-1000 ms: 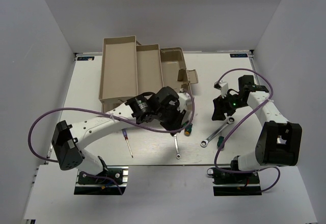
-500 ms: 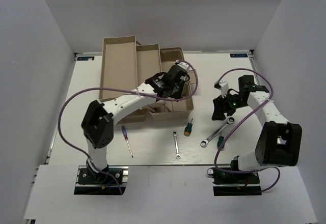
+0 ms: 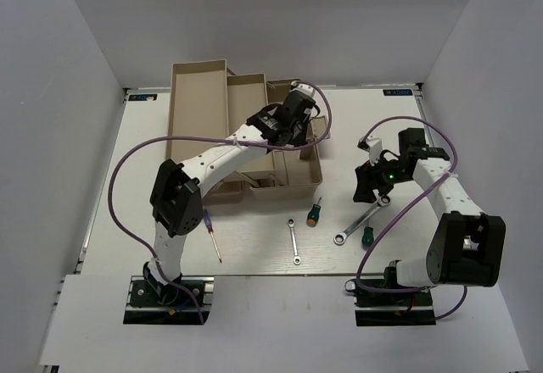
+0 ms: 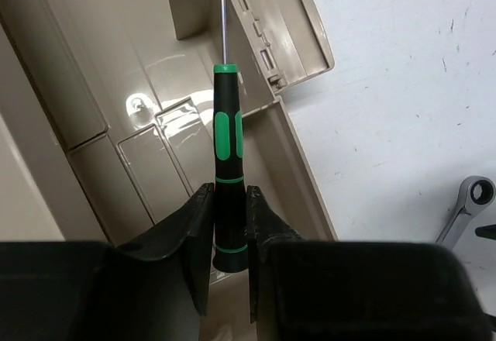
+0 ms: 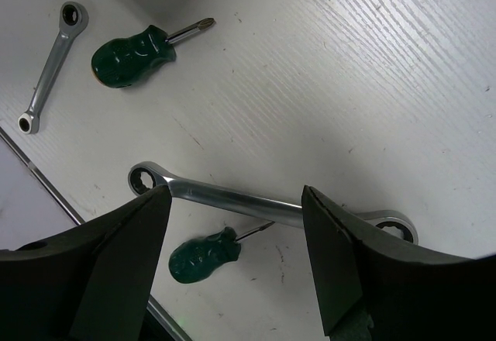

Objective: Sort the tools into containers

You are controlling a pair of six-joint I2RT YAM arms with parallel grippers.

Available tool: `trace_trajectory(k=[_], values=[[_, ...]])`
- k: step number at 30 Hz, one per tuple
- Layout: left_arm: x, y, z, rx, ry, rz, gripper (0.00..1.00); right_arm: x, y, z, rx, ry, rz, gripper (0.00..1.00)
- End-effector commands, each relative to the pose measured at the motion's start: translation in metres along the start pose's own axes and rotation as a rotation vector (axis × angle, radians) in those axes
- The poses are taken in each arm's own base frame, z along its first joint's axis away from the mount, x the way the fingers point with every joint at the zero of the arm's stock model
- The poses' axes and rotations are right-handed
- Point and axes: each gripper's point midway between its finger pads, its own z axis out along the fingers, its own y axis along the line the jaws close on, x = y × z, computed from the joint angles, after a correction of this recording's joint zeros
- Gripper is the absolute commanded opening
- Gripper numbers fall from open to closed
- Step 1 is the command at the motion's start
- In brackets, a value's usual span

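The toolbox's empty end tray [image 3: 198, 106] is long enough for the screwdriver and lies to its left in the top view. So my left gripper moves over this tray next and releases.
My left gripper [image 4: 229, 201] is shut on the black-green precision screwdriver [image 4: 227, 136], tip pointing away. It holds it over the compartments of the beige toolbox [image 4: 147, 163]; in the top view the left gripper [image 3: 294, 125] is above the box [image 3: 199, 69]. My right gripper [image 5: 235, 198] is open, its jaws straddling the longer silver wrench [image 5: 248, 205] from above, with one green stubby screwdriver [image 5: 203, 253] beside it. The right gripper [image 3: 370, 183] shows in the top view too. The other green stubby screwdriver [image 3: 315, 212], the short wrench [image 3: 293, 242] and the blue-red screwdriver [image 3: 212, 236] lie on the table.
The toolbox's trays are fanned out at the back left [image 3: 249, 106]. White walls enclose the table on three sides. Purple cables loop from both arms. A wrench head [image 4: 473, 195] shows at the right edge of the left wrist view.
My left arm has swung from the table's front middle back over the toolbox, carrying the black-green screwdriver. The right gripper has stayed over the longer wrench.
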Motion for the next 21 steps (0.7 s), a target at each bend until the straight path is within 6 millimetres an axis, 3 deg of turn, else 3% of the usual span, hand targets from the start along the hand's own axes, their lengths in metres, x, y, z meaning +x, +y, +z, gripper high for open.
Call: trace_trajectory(k=[1,6,11,14,21], values=[[-0.003,0.007,0.002,-0.028,0.006,-0.021,0.0,-0.006,-0.001,-0.002,0.012,-0.023,-0.018,0.74],[0.004,0.008,0.006,-0.033,0.018,-0.017,0.0,-0.006,-0.002,-0.002,0.014,-0.02,-0.013,0.74],[-0.018,0.011,-0.006,-0.048,-0.041,-0.021,0.0,-0.006,-0.002,-0.002,0.015,-0.019,-0.014,0.74],[-0.043,0.017,-0.022,-0.064,-0.101,-0.035,0.0,-0.005,-0.002,-0.002,0.015,-0.016,-0.012,0.74],[-0.084,0.055,-0.067,-0.157,-0.219,-0.092,0.0,-0.004,-0.001,-0.001,0.011,-0.015,-0.01,0.74]])
